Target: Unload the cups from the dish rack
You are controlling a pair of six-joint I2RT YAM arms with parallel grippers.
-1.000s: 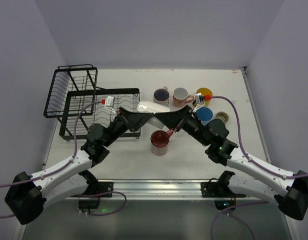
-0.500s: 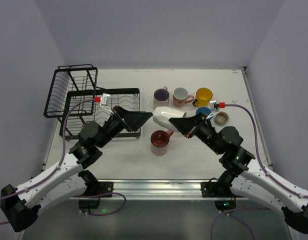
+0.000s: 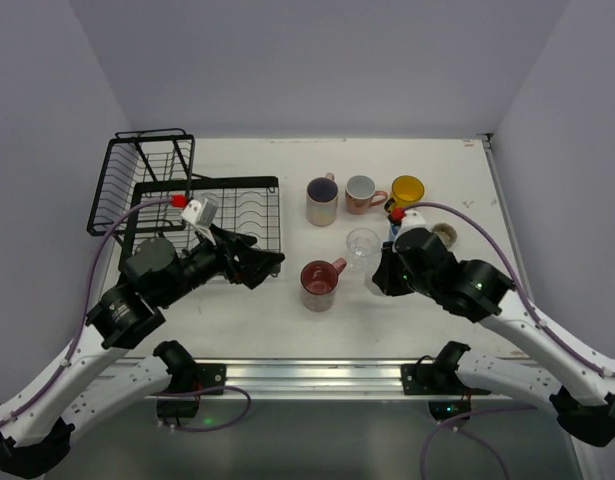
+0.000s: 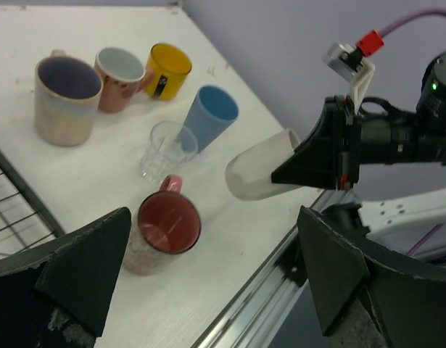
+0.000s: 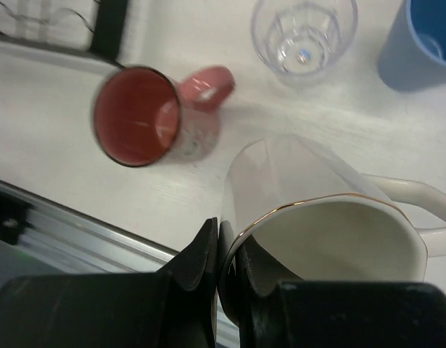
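Observation:
My right gripper will bring the cup down toward the dark red mug next and release the gold rim on the bare tabletop beside the mug, because that bare tabletop is below my right gripper.
My right gripper (image 5: 221, 225) is shut on the gold rim of a white cup (image 5: 324, 217), which hangs tilted above the table's front right, between a dark red mug (image 3: 319, 283) and a blue cup (image 4: 210, 116). A clear glass (image 3: 362, 243) stands just beyond. From above, the right gripper (image 3: 385, 272) hides most of the white cup. My left gripper (image 3: 252, 262) is open and holds nothing, at the near right corner of the black dish rack (image 3: 147, 200). No cup shows in the rack.
A beige mug (image 3: 322, 200), a pink mug (image 3: 361, 192) and a yellow mug (image 3: 407, 190) stand in a row at the back. A small beige cup (image 3: 445, 235) sits by the right arm. The metal rail (image 3: 307, 375) runs along the front edge.
Both grippers met at the white cup. The left one let go and drew back left toward the rack. The right one shut on the rim and carried the cup right and nearer.

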